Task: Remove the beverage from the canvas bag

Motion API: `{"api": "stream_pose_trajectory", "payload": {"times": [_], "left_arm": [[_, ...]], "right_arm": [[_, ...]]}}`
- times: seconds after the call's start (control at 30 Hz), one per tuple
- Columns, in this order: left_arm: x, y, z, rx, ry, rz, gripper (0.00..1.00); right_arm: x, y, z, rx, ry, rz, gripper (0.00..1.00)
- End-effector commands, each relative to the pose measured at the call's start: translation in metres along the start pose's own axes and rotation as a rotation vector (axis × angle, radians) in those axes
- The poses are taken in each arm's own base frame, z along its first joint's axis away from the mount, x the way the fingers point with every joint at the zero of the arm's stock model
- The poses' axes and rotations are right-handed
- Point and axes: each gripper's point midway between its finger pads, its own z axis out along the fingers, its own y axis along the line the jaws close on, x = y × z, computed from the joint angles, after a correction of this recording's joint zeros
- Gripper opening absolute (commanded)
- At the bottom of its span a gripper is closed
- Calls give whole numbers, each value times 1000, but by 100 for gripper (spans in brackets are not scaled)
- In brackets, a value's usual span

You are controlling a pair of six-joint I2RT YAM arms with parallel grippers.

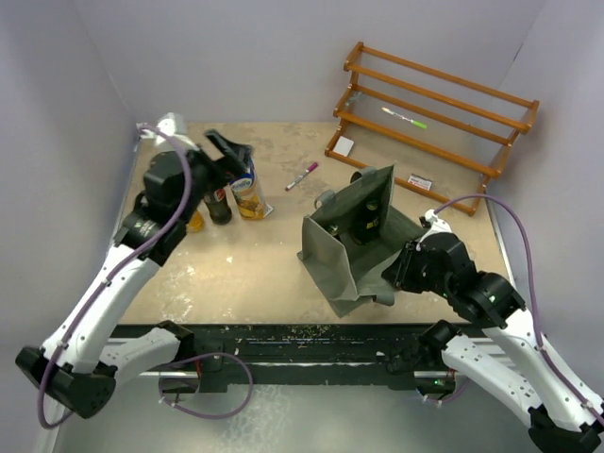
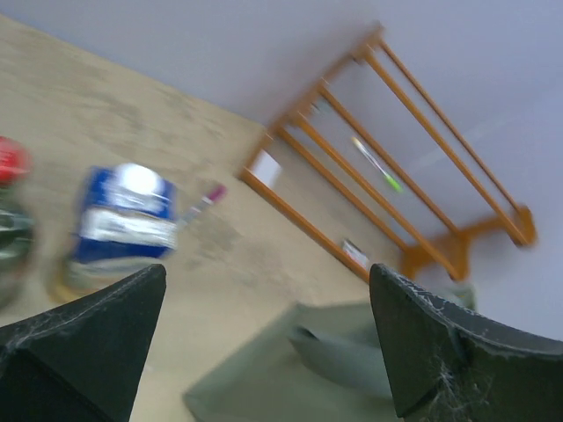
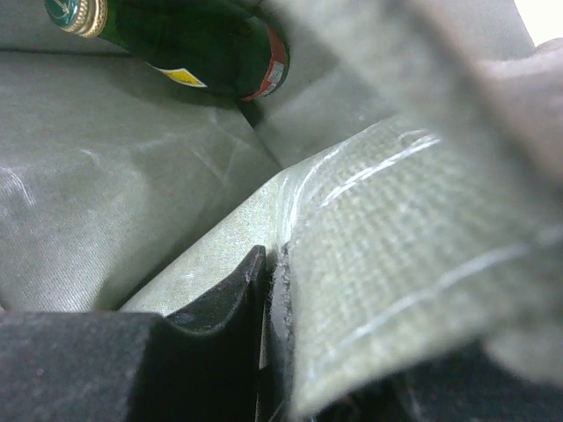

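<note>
I will swing my left gripper over the bag (image 1: 351, 247) next and down onto the green bottle's neck, because the neck is below the gripper and to its right in the top view.
The grey-green canvas bag (image 1: 351, 247) stands open right of the table's middle. Dark bottles (image 1: 370, 209) show inside its mouth. In the right wrist view a green bottle with a gold cap (image 3: 198, 40) lies inside against the bag's wall (image 3: 106, 193). My right gripper (image 1: 400, 269) is at the bag's near right rim, shut on a fold of its fabric (image 3: 396, 264); one black finger (image 3: 220, 316) presses against it. My left gripper (image 1: 232, 151) is open and empty at the far left, above the bottles standing there. The bag (image 2: 308, 369) shows blurred between its fingers.
Outside the bag at the left stand a dark red-capped bottle (image 1: 219, 203), a blue-topped juice carton (image 1: 248, 189) and an orange item (image 1: 195, 223). A pink marker (image 1: 302, 176) lies on the table. A wooden rack (image 1: 434, 123) holding a green pen (image 1: 406, 118) stands at the back right.
</note>
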Motion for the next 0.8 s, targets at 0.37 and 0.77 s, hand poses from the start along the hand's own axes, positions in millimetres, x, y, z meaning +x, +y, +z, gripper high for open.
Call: {"api": "stream_pose_trajectory", "payload": {"times": [0.37,0.77], "left_arm": [[150,-241,-57,655,216,326,99],[266,-221,-42,522,424,546,90]], "right_arm": [[9,-27,-18,89,-29,83,26],[4,-27,-18,91,-60,96,26]]}}
